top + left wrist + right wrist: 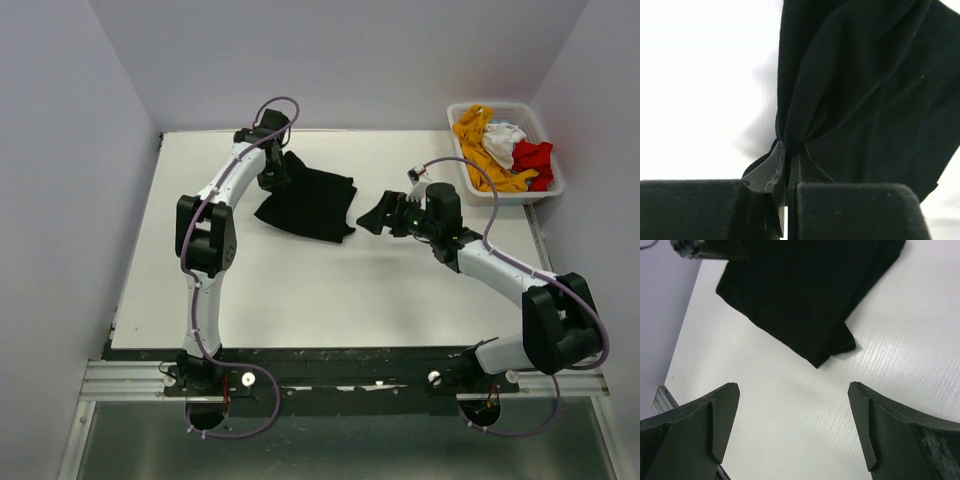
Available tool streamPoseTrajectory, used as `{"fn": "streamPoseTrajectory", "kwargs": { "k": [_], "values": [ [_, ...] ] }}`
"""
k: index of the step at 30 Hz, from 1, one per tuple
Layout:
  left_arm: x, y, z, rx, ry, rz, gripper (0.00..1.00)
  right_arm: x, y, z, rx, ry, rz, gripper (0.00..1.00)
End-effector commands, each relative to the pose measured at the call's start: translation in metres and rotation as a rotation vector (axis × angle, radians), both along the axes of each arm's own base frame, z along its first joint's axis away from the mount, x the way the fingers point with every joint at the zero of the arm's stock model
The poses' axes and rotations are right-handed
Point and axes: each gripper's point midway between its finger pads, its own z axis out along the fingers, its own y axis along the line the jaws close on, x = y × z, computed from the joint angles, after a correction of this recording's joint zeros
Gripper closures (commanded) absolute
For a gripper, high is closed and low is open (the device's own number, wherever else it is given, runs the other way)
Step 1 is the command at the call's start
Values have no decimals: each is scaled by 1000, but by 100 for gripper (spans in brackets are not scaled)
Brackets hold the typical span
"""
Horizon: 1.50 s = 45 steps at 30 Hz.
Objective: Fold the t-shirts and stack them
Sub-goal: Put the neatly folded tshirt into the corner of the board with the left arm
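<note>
The table's far corner is empty, so my left gripper will next drag the black t-shirt (pixel 312 205) there, outward and left in the top view, and let go.
The large black t-shirt (pixel 312 205) lies partly folded on the white table (pixel 300 290), left of centre. My left gripper (pixel 277 170) is shut on its upper left edge; in the left wrist view the black cloth (pixel 865 100) bunches between the closed fingers and my left gripper (pixel 789 165) pinches it. My right gripper (pixel 372 220) is open and empty, just right of the shirt. In the right wrist view my right gripper (pixel 795 430) hovers over bare table with the black shirt (pixel 805 295) ahead. Orange-yellow (pixel 478 145), white (pixel 503 140) and red (pixel 533 160) shirts lie in the basket.
The white slatted basket (pixel 545 192) stands at the table's back right corner. Grey walls enclose the table on left, back and right. The table's near half (pixel 330 310) is bare white surface.
</note>
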Motion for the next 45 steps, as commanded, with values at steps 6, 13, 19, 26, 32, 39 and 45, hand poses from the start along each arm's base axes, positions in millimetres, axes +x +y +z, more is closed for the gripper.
{"fn": "streamPoseTrajectory", "kwargs": {
  "k": [6,13,19,26,32,39,45],
  "values": [
    [61,88,30,58,-115,-16,100,6,-16,-6,-78,-15,-71,0],
    [89,151,33,137,-168,-5,100,8,-22,-9,-102,-7,-102,0],
    [105,203,39,184,-227,33,100,10,-30,-12,-119,4,-151,0],
    [126,239,56,245,-305,65,100,3,-42,-26,-159,49,-204,0],
    [130,264,72,366,-361,91,100,-5,-57,-26,-184,60,-272,0],
    [134,282,81,430,-385,124,100,-13,-66,-29,-182,64,-309,0],
    [131,298,88,472,-395,202,71,-11,-69,-30,-192,66,-327,0]
  ]
}}
